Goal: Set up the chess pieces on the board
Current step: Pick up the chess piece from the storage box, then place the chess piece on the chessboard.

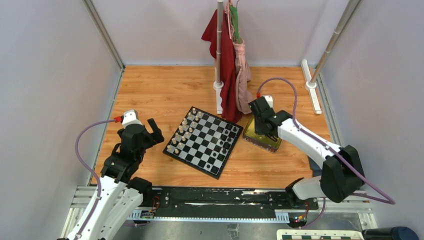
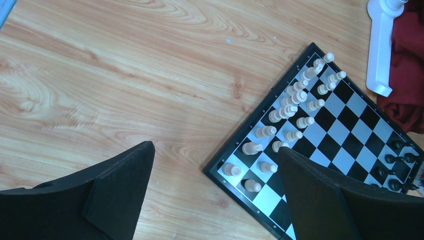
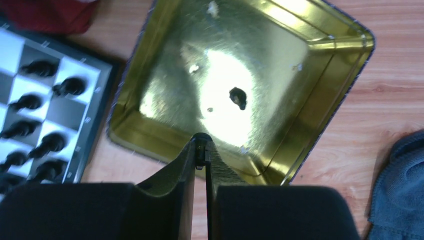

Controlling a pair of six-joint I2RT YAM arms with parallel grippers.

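My right gripper will move from the tray (image 1: 272,144) down onto the outer-row square by the board's near corner (image 1: 217,164), because that square is to its left in the top view.
The chequered board (image 1: 200,150) lies mid-table. Black chess pieces (image 1: 227,141) stand along its right side; they also show in the right wrist view (image 3: 37,125) on the board (image 3: 95,90). My right gripper (image 3: 201,142) is shut on a tiny black chess piece (image 3: 201,136) pinched at its fingertips, held over the near edge of the gold tin tray (image 3: 340,75). One more black piece (image 3: 238,97) lies inside the tray. In the top view this gripper (image 1: 258,131) hangs over the tray (image 1: 272,144). My left gripper (image 2: 215,150) is open and empty over bare wood left of the board (image 2: 345,130).
Cream-white pieces (image 1: 182,132) fill the board's left rows, also in the left wrist view (image 2: 295,107). Red and pink cloths (image 1: 231,75) hang on a pole behind the board. A blue-grey cloth (image 3: 400,185) lies right of the tray. A white stand foot (image 2: 382,45) is near the board's far corner.
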